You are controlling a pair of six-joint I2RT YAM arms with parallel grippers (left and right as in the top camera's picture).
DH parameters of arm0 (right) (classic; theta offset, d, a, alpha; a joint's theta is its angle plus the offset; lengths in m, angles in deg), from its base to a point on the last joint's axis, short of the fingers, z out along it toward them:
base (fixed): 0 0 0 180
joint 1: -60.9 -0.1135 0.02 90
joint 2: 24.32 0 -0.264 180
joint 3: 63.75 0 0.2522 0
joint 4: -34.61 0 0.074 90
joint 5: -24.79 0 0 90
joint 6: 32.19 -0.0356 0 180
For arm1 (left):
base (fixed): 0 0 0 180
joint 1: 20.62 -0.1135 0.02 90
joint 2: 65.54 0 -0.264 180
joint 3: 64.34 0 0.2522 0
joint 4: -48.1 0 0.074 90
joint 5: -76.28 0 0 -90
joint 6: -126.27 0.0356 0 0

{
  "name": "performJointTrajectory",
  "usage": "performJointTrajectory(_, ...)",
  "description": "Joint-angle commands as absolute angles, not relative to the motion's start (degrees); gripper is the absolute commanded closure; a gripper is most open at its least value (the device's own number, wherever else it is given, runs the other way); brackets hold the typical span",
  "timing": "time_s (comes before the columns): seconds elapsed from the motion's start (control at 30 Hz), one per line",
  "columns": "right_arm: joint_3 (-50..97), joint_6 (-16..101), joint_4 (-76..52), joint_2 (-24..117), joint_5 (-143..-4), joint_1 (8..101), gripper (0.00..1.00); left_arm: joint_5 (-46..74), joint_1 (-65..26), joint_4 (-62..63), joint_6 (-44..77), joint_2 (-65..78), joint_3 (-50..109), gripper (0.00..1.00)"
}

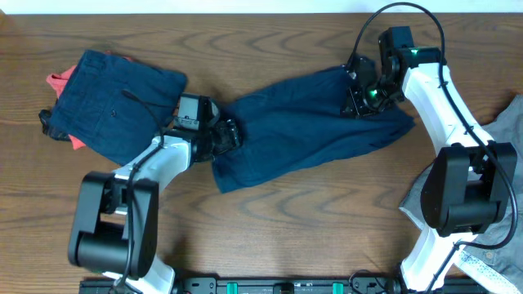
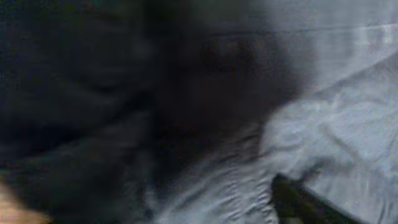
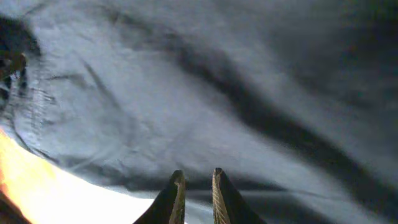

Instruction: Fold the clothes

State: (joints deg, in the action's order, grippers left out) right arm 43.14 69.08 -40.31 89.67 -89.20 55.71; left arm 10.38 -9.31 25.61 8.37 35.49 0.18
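I will next move my right gripper to the left in the overhead view, toward the garment's left end, and let go of the cloth there, because the navy garment (image 1: 307,122) is stretched out.
A dark navy garment (image 1: 310,131) lies stretched slantwise across the middle of the table. My right gripper (image 1: 359,100) is at its upper right end. In the right wrist view its fingers (image 3: 198,180) are nearly together on the cloth edge (image 3: 186,93). My left gripper (image 1: 226,135) sits on the garment's left end. The left wrist view is blurred and filled with navy cloth (image 2: 323,124). It shows only one finger (image 2: 298,199), well off centre. Folded navy shorts (image 1: 114,102) lie at the back left over a coral-red garment (image 1: 61,82).
A light grey garment (image 1: 508,122) hangs at the right edge of the table. The wooden table (image 1: 310,229) shows bare in front of the stretched garment. Both arm bases stand at the front edge.
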Motion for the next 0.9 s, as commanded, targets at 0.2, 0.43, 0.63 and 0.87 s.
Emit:
performJointTrajectory(0.2,42.7,70.7,-41.6,89.9,-89.7,53.1,0.89,14.1,-11.3,20.6,12.7,32.2,-0.1,0.94)
performJointTrajectory(0.43,36.6,70.7,-37.9,90.0,-90.3,49.1,0.92,14.2,-13.4,11.2,12.1,20.8,3.4,0.94)
performJointTrajectory(0.63,25.2,67.0,-23.9,90.0,-92.0,42.3,0.94,17.3,-13.3,7.4,10.0,12.3,3.6,0.94)
performJointTrajectory(0.87,14.0,61.3,-4.2,90.0,-92.1,30.1,0.95,20.8,-13.3,7.7,4.9,5.5,3.6,0.94)
